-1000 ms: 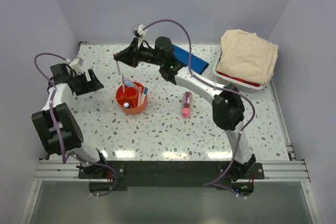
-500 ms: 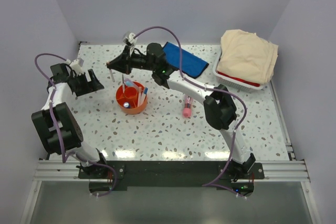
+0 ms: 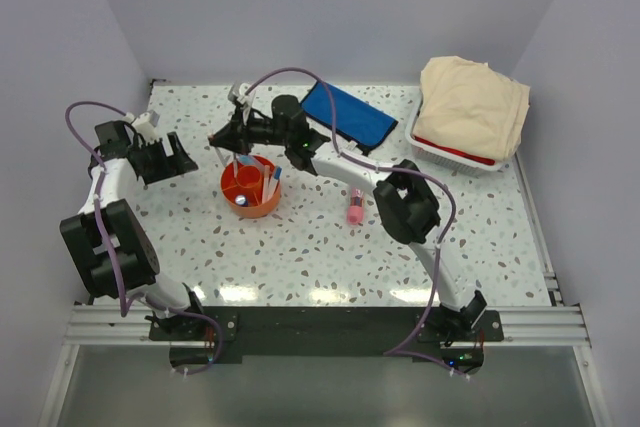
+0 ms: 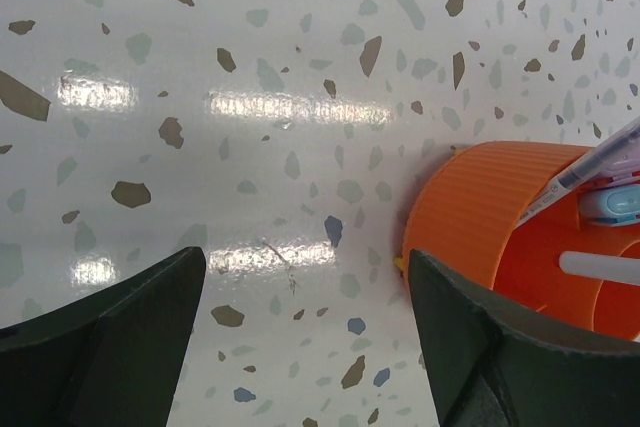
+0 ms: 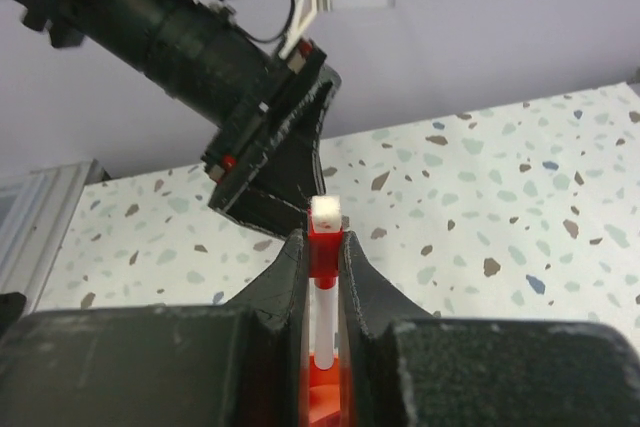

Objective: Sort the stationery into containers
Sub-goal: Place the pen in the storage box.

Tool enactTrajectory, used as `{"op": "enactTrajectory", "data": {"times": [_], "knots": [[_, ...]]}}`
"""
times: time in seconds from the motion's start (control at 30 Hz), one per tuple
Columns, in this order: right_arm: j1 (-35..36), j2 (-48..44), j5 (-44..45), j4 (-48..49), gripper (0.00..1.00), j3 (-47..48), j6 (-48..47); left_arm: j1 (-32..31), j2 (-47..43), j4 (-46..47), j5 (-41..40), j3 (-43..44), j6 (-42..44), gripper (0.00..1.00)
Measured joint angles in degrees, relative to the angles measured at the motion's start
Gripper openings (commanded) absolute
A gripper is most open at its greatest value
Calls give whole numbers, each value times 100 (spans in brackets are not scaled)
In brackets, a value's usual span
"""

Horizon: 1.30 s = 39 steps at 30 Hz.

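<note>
The right gripper moves down toward the tub's open far side next and releases the pen. The thin white pen's lower end already points into the orange tub [image 3: 250, 188].
The round orange tub [image 3: 250, 188] stands left of centre with several pens and a blue-capped marker in it; it also shows in the left wrist view [image 4: 500, 237] with a clear pen [image 4: 590, 165]. My right gripper [image 3: 220, 138] hangs over the tub's far left side, shut on a thin white pen with a red end [image 5: 325, 237]. My left gripper [image 3: 166, 158] is open and empty, just left of the tub. A pink tube [image 3: 354, 205] lies to the right of the tub. The blue pouch [image 3: 350, 115] lies flat at the back.
A white basket with a red thing under beige cloth [image 3: 472, 105] stands at the back right. The right arm [image 3: 340, 152] stretches across the table's back middle. Lilac walls close in the left, back and right sides.
My right gripper has moved left and a little nearer with the pen, now close over the tub's far left side. The blue pouch is now mostly uncovered. The left arm has not moved.
</note>
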Motion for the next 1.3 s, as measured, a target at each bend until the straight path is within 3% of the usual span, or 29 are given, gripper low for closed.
{"op": "enactTrajectory", "data": {"times": [0.33, 0.43, 0.47, 0.6, 0.9, 1.17, 1.23, 1.3], "knots": [[9, 157, 0, -76, 0, -275, -433, 0, 0, -173, -2, 11, 142, 87], [20, 157, 4, -162, 11, -422, -525, 0, 0, -170, -2, 9, 151, 87], [26, 157, 4, -210, 23, -444, -544, 0, 0, -170, -2, 11, 149, 87], [37, 149, 9, -269, 39, -503, -616, 0, 0, -170, -2, 11, 149, 87], [37, -22, 166, -315, 44, -798, -656, 0, 0, -146, 13, 11, 146, 87], [37, -968, 612, -457, 46, -831, -654, 0, -157, 90, 131, -72, 2, 84], [15, -1384, 793, -656, 48, -831, -686, 0, -186, 149, 184, -94, -11, 79], [-13, -1768, 990, -918, 57, -841, -811, 0, -243, 225, 245, -149, -26, 77]]}}
